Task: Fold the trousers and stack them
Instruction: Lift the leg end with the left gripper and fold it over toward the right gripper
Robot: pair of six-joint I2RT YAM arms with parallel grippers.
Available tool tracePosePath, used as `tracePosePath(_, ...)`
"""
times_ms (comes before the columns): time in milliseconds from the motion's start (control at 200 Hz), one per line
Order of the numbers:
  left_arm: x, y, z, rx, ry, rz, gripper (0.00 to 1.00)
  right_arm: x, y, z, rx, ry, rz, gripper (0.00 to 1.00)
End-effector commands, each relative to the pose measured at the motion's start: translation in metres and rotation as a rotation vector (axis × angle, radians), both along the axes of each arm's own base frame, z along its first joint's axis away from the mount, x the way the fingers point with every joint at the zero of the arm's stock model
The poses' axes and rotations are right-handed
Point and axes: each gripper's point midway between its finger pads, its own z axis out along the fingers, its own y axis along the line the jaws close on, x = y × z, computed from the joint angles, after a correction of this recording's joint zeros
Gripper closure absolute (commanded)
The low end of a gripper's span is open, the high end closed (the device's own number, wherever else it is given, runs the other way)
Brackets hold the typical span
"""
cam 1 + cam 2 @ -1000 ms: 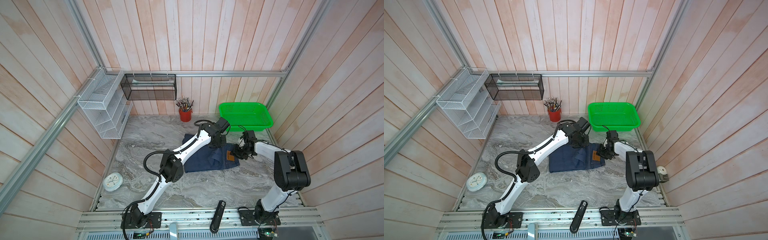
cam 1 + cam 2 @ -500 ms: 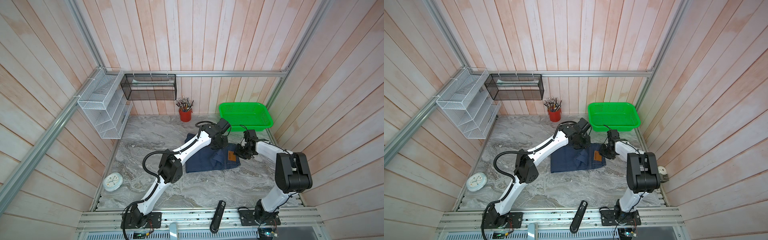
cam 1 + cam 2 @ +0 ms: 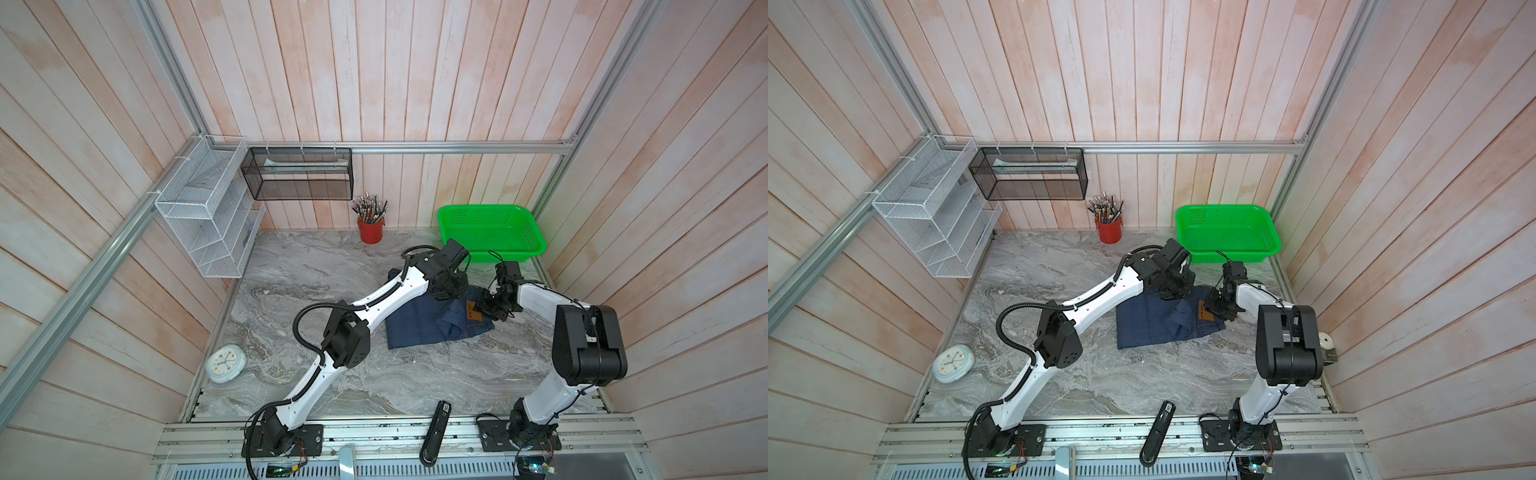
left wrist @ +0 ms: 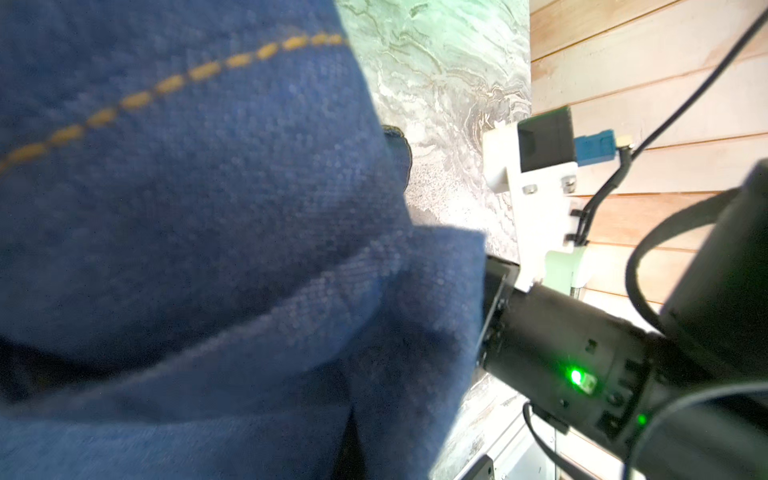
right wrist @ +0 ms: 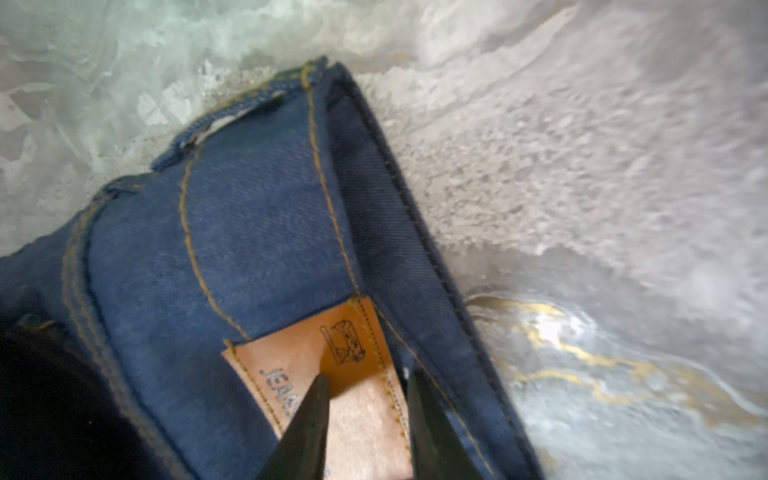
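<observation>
My left gripper carries the raised fold toward the tan patch (image 3: 473,314) next, lays the denim over the waistband and releases. The patch lies beside my gripper, still uncovered.
The trousers (image 3: 419,328) (image 3: 1150,324) are dark blue denim, folded into a compact rectangle on the marble table right of centre. Their tan waistband patch (image 3: 473,314) (image 5: 353,345) faces up at the right end. My left gripper (image 3: 451,293) (image 3: 1173,293) sits at their far edge, shut on a raised fold. Denim (image 4: 208,208) fills the left wrist view and hides nearly all of the jaws. My right gripper (image 3: 488,307) (image 5: 365,378) is slightly open. Its fingertips (image 5: 322,386) rest over the patch, with nothing pinched between them.
A green basket (image 3: 482,207) stands just behind the grippers at the back right. A red pen cup (image 3: 371,230) is at the back wall and a white clock (image 3: 225,363) at the left edge. A black handheld device (image 3: 436,432) lies on the front rail. Wire racks (image 3: 208,216) hang at the back left.
The folded trousers have slid a little to the right across the table, both grippers moving with them. Neither gripper has visibly opened or shut.
</observation>
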Motion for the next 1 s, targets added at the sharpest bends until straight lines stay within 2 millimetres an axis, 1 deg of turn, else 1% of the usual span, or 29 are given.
tracePosePath(0, -0.001, -0.024, 0.002, -0.085, 0.005, -0.023, 1.00, -0.007, 0.011, -0.009, 0.060, 0.025, 0.025, 0.68)
tracePosePath(150, -0.001, -0.036, -0.005, -0.116, 0.018, -0.027, 1.00, -0.008, 0.011, -0.008, 0.061, 0.027, 0.028, 0.68)
tracePosePath(425, 0.005, -0.052, -0.024, -0.166, 0.038, -0.008, 1.00, -0.005, 0.007, 0.003, 0.033, 0.011, 0.020, 0.68)
tracePosePath(515, 0.010, -0.053, -0.022, -0.172, 0.019, 0.011, 1.00, -0.004, 0.002, 0.011, 0.012, -0.003, 0.007, 0.67)
tracePosePath(630, 0.018, -0.054, -0.020, -0.189, 0.004, 0.030, 1.00, -0.002, -0.009, 0.028, -0.040, -0.029, -0.022, 0.66)
tracePosePath(715, 0.020, -0.053, -0.026, -0.191, 0.017, 0.038, 0.94, 0.000, -0.019, 0.043, -0.088, -0.051, -0.050, 0.64)
tracePosePath(785, 0.020, -0.053, -0.025, -0.198, 0.017, 0.036, 0.90, 0.000, -0.028, 0.056, -0.126, -0.067, -0.080, 0.63)
tracePosePath(835, 0.021, -0.053, -0.023, -0.204, 0.012, 0.034, 0.78, 0.000, -0.034, 0.065, -0.149, -0.079, -0.102, 0.63)
tracePosePath(920, 0.020, -0.056, -0.011, -0.237, -0.005, 0.020, 0.70, 0.000, -0.039, 0.079, -0.166, -0.099, -0.124, 0.62)
tracePosePath(995, 0.021, -0.056, 0.002, -0.264, -0.031, 0.015, 0.55, 0.000, -0.039, 0.089, -0.161, -0.115, -0.126, 0.62)
